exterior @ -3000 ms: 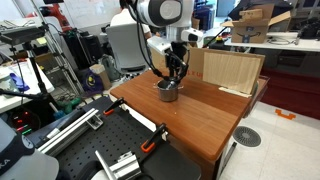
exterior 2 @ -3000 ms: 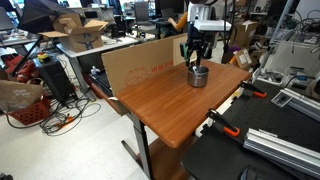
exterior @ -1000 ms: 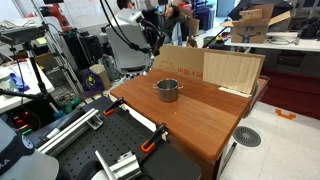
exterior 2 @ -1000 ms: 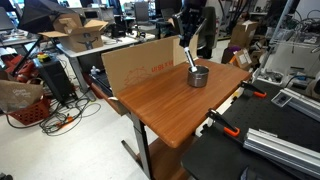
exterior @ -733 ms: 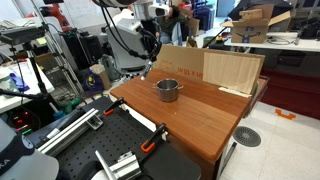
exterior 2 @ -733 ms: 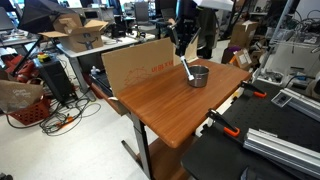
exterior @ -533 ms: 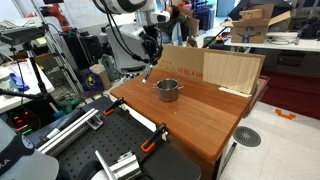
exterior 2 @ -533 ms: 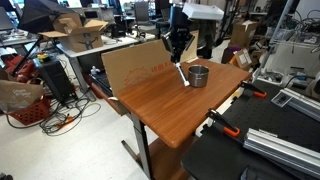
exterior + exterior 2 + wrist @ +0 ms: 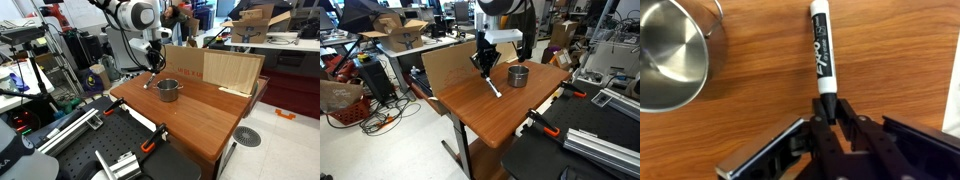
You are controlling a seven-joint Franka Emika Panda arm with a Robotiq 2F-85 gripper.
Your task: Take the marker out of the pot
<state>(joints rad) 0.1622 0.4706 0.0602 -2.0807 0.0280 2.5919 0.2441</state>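
My gripper comes down toward the bare tabletop beside the pot next and releases the marker's dark end there, because the marker already hangs clear of the pot.
My gripper [image 9: 829,113] is shut on the dark end of the marker [image 9: 820,50], a thin white pen with black print. The marker points away from the jaws, low over the wooden table, outside the pot. The silver metal pot [image 9: 668,52] stands beside it with nothing inside. In both exterior views the gripper [image 9: 152,68] [image 9: 486,68] hangs beside the pot [image 9: 168,90] [image 9: 518,76] with the marker [image 9: 493,87] slanting down from it toward the tabletop. I cannot tell whether its tip touches the wood.
The brown wooden table [image 9: 205,118] [image 9: 485,115] has a cardboard panel [image 9: 232,72] standing upright along its far edge, close behind the pot. Clamps [image 9: 152,142] and metal rails sit on the black bench next to the table. Lab clutter surrounds the table.
The gripper has carried the marker sideways away from the pot and lowered it toward the tabletop. The pot has not moved.
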